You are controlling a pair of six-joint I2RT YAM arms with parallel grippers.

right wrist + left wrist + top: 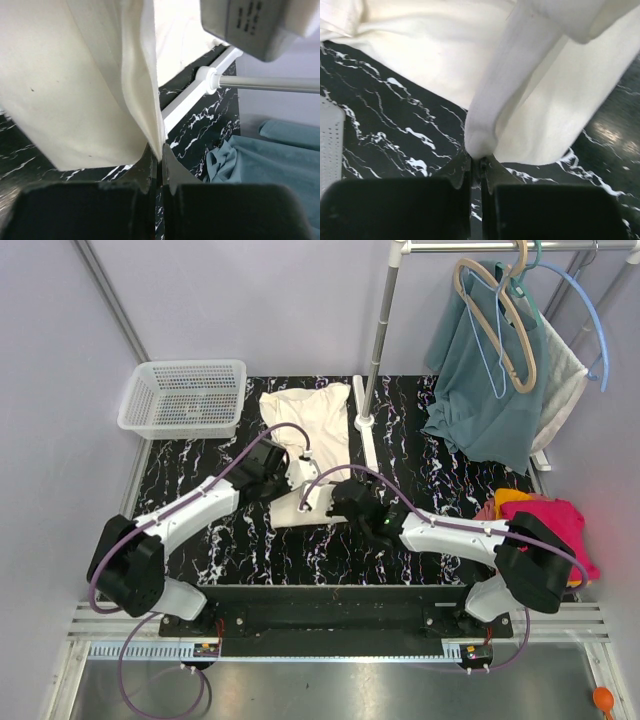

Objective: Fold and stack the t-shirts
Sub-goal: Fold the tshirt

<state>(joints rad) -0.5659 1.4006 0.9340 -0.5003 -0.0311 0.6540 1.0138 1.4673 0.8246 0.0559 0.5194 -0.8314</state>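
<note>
The pinched fold goes outward and down with my left gripper onto the shirt's flat far part point(297, 441) point(451, 72) next, since the lifted near end still hangs above the table.
The cream t-shirt point(310, 420) lies on the black marbled table, its far part flat and its near end lifted. My left gripper point(296, 472) is shut on a fold of the cream shirt point(485, 120), pinched at the fingertips point(462, 167). My right gripper point(338, 502) is shut on another edge of the same shirt point(75, 85), which hangs up from its fingertips point(172, 170). Both grippers hold the near end close together a little above the table. The folded magenta-pink t-shirt point(562, 525) and the orange t-shirt point(512, 499) lie at the right edge.
A white mesh basket point(185, 397) stands at the far left. A rack pole point(377, 335) and its white base bar point(366, 435) stand just right of the shirt. A teal garment point(487, 390) hangs on hangers at the far right, its hem shown in the right wrist view point(265, 160).
</note>
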